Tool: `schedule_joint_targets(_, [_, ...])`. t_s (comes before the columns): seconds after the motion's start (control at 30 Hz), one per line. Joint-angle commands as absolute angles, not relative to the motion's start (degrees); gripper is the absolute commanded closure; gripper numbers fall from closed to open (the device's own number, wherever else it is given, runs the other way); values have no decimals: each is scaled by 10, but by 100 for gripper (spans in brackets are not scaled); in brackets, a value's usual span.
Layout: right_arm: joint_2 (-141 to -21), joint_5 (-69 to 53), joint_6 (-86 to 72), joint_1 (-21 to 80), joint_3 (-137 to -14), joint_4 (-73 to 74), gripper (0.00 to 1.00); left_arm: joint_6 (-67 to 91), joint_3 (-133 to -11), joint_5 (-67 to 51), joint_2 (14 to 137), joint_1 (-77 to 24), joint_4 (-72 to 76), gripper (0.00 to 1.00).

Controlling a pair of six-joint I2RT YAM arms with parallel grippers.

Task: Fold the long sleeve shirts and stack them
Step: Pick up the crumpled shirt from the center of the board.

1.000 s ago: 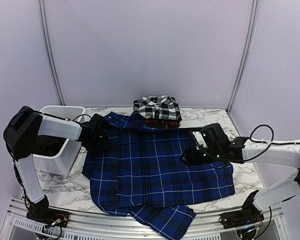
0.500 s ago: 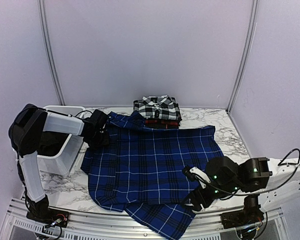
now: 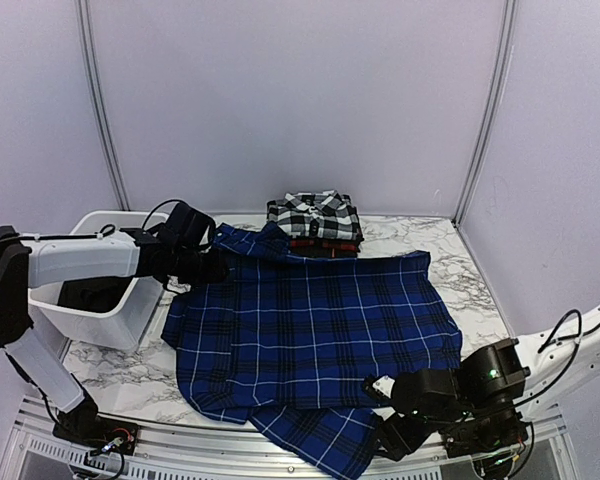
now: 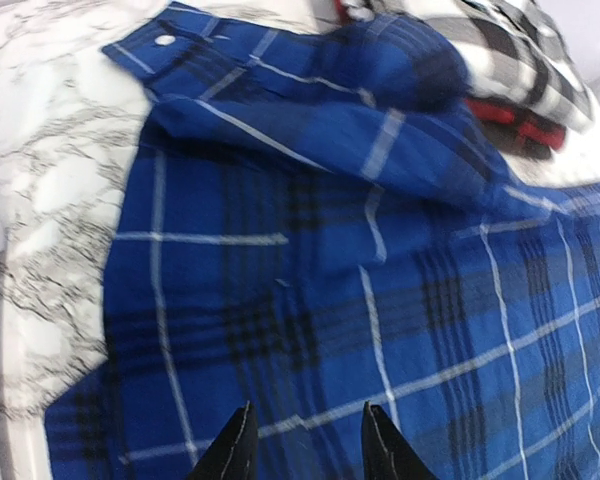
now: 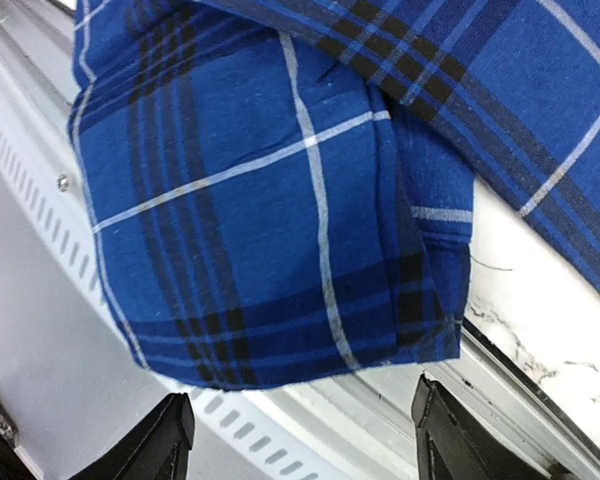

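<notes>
I should move my right gripper to the left in the top view onto the sleeve's open end [image 3: 362,437] [image 5: 345,330] next and close it there, because that sleeve hangs over the table's near edge.
A royal blue plaid shirt [image 3: 310,320] lies spread flat across the table, one sleeve [image 3: 325,440] hanging over the near edge. Behind it a folded black-and-white check shirt [image 3: 315,212] rests on a folded red-and-black one [image 3: 323,244]. My left gripper [image 3: 217,270] hovers at the blue shirt's far-left corner. In the left wrist view that gripper [image 4: 305,445] is open over the blue cloth [image 4: 280,280] with nothing between its fingers. My right gripper [image 3: 388,440] sits low at the near edge. In the right wrist view it [image 5: 305,440] is wide open just short of the sleeve's end [image 5: 280,200].
A white plastic tub [image 3: 100,300] with something dark inside stands at the left, beside my left arm. The marble table [image 3: 480,270] shows to the right of the shirt. A slotted metal rail [image 5: 280,420] runs along the near edge under the hanging sleeve.
My right arm has swung from above the shirt's right side down to the near edge by the hanging sleeve. My left gripper has reached slightly right over the shirt's corner.
</notes>
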State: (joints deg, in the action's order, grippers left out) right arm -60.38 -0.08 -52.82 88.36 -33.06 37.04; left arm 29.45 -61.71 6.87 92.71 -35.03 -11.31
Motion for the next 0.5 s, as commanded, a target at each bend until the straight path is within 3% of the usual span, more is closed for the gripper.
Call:
schedule_joint_targets(0.0, [-651,18,-548,889,-332,314,30,309,-584,68,884,-386,-145,62])
schedule_joint_targets(0.17, [-728,32,-542,889,-354,282,37,324,-549,72,832,-397,-147,62])
schedule_joint_targets(0.4, [-742,98,-505,865,-440,361,98,321,-515,64,791,-398,-154,62])
schedule_joint_targets(0.47, [-732,103,-480,845,-469,376,100,315,-511,62,787,-398,-156,62])
